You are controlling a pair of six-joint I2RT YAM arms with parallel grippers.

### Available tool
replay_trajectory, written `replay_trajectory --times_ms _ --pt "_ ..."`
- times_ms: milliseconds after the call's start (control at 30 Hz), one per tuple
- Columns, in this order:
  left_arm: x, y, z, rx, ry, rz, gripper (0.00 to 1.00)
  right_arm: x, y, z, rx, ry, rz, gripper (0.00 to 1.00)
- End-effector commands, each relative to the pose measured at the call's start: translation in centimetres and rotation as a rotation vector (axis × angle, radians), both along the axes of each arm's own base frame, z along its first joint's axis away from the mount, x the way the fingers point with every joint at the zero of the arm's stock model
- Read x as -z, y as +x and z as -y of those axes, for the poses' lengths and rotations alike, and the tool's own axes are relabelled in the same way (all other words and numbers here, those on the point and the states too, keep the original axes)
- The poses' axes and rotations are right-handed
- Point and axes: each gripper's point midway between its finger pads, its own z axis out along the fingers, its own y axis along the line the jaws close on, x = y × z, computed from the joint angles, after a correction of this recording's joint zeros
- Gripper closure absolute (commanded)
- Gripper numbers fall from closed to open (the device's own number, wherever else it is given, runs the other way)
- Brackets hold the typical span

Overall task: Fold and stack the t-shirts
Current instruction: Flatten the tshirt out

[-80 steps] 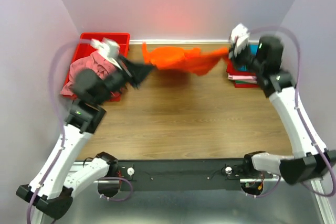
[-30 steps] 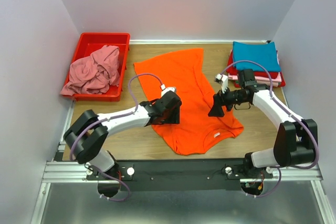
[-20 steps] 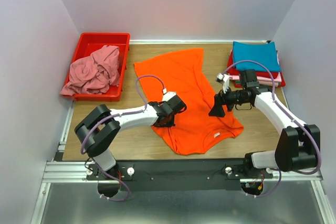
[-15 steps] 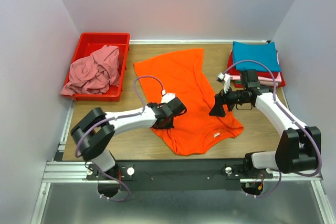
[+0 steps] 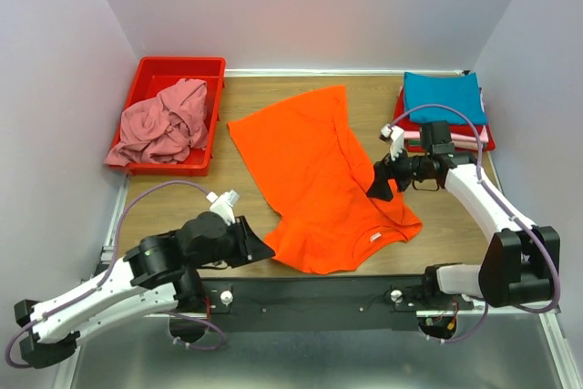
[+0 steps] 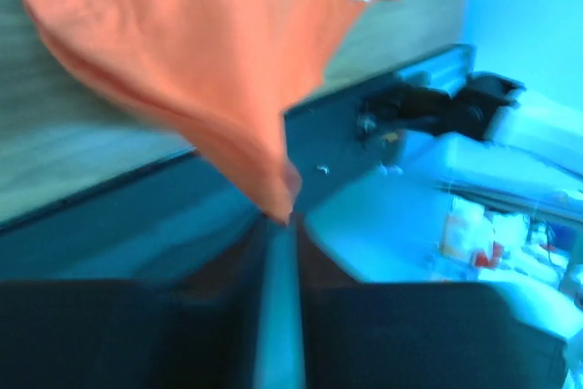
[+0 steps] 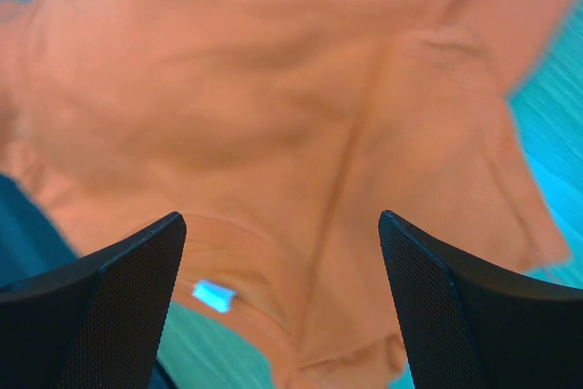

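Observation:
My right gripper goes down and toward the right in its wrist view onto the orange t-shirt's pointed corner next, because that corner juts onto bare table.
A bright orange t-shirt (image 5: 319,170) lies spread across the middle of the table. Its near left corner is drawn to a point at my left gripper (image 5: 262,250) by the table's near edge. In the left wrist view that orange tip (image 6: 264,179) ends right at the gripper (image 6: 278,225), whose jaws stand almost together on it. My right gripper (image 5: 381,184) hovers open over the shirt's right side. Below its spread fingers the right wrist view (image 7: 282,220) shows orange cloth (image 7: 273,88) and a small white label (image 7: 214,295). A dusty pink t-shirt (image 5: 166,123) lies crumpled in the bin.
The red plastic bin (image 5: 182,66) stands at the back left. At the back right is a stack of folded shirts with a teal one (image 5: 442,96) on top and red (image 5: 402,121) and pale pink (image 5: 419,135) edges below. The black rail (image 5: 310,293) runs along the near edge.
My left arm has drawn back from the shirt's middle to the near left, pulling the shirt's near corner with it. The shirt has shifted and stretched that way. The right gripper has come down and opened.

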Motion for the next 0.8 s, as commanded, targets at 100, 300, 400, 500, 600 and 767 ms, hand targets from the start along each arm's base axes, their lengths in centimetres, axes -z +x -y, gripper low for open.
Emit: replay_trajectory --times_ms 100,300,400,500,600,767 --pt "-5.6 -1.1 -2.0 -0.024 -0.103 0.026 0.32 3.3 3.9 6.3 0.315 -0.305 0.05 0.07" --pt "-7.3 3.8 0.4 -0.035 0.002 0.281 0.08 5.1 5.8 9.4 0.488 -0.43 0.022 0.08" --pt "-8.0 7.0 1.3 -0.062 0.097 0.426 0.02 6.0 7.1 10.7 0.534 -0.484 0.016 0.1" --pt "-9.4 10.6 2.1 -0.1 0.142 0.517 0.02 7.0 8.3 11.2 0.537 -0.498 -0.017 0.2" --pt "-10.0 13.8 2.6 -0.067 0.174 0.586 0.02 8.0 8.9 11.6 0.541 -0.508 -0.049 0.24" --pt "-9.3 16.4 2.2 -0.046 0.164 0.616 0.02 9.7 9.0 11.3 0.526 -0.489 -0.108 0.44"
